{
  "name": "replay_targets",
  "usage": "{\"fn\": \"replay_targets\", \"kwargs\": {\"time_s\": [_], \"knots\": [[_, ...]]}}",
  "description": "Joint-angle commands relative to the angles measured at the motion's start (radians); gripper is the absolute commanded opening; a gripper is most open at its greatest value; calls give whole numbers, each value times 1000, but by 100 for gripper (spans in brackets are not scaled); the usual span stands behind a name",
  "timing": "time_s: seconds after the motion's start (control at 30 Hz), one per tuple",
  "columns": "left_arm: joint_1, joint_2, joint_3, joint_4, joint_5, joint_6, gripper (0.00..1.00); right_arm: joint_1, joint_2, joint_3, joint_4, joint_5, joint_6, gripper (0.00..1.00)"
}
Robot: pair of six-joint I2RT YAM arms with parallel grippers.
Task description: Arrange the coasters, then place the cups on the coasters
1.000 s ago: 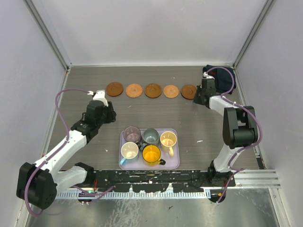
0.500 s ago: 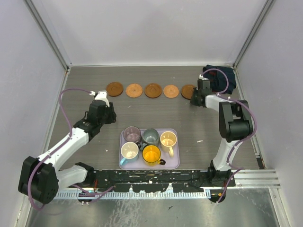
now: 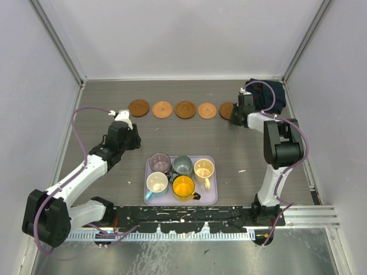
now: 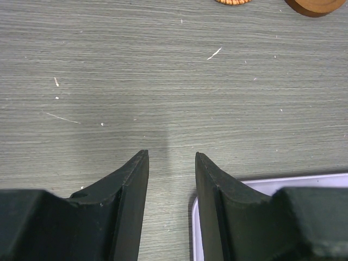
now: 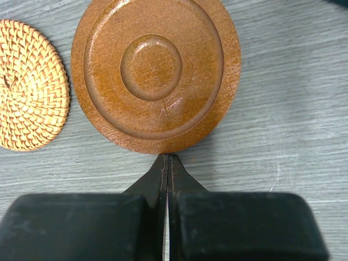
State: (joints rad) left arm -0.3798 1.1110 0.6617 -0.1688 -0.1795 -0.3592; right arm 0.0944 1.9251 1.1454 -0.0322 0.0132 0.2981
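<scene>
My right gripper is at the wooden coaster's rim with empty fingers, and the coasters already form a row. Next I will raise it off the coaster's rim and move it back over bare table to open its fingers.
Five coasters lie in a row at the back: a dark one [image 3: 139, 107], a woven one [image 3: 163, 109], a dark one [image 3: 185, 109], a woven one [image 3: 207, 110] and the rightmost dark one [image 3: 226, 109]. My right gripper [image 3: 234, 119] is shut and empty. Its tips [image 5: 167, 156] touch the rim of that rightmost wooden coaster [image 5: 155, 70], with the woven coaster [image 5: 30, 84] beside it. The cups stand on the lavender tray [image 3: 211, 197]: purple-grey [image 3: 159, 163], grey-teal [image 3: 183, 165], cream-beige [image 3: 203, 168], cream-blue [image 3: 156, 183], yellow-orange [image 3: 183, 187]. My left gripper [image 4: 171, 157] hangs open and empty over bare table, left of the tray corner [image 4: 261, 187].
A dark blue cloth [image 3: 269, 91] lies in the back right corner, just behind my right wrist. Metal frame posts and pale walls enclose the table on three sides. Both arm bases sit on the rail at the near edge.
My right wrist has shifted a little left, up against the rightmost coaster, and its forearm has swung inward. The left arm has hardly moved.
</scene>
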Motion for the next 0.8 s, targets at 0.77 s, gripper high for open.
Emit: {"fn": "replay_targets", "kwargs": {"time_s": [0.77], "knots": [[-2, -57, 15, 39, -9, -6, 41, 55, -244, -69, -71, 76, 14, 1]]}}
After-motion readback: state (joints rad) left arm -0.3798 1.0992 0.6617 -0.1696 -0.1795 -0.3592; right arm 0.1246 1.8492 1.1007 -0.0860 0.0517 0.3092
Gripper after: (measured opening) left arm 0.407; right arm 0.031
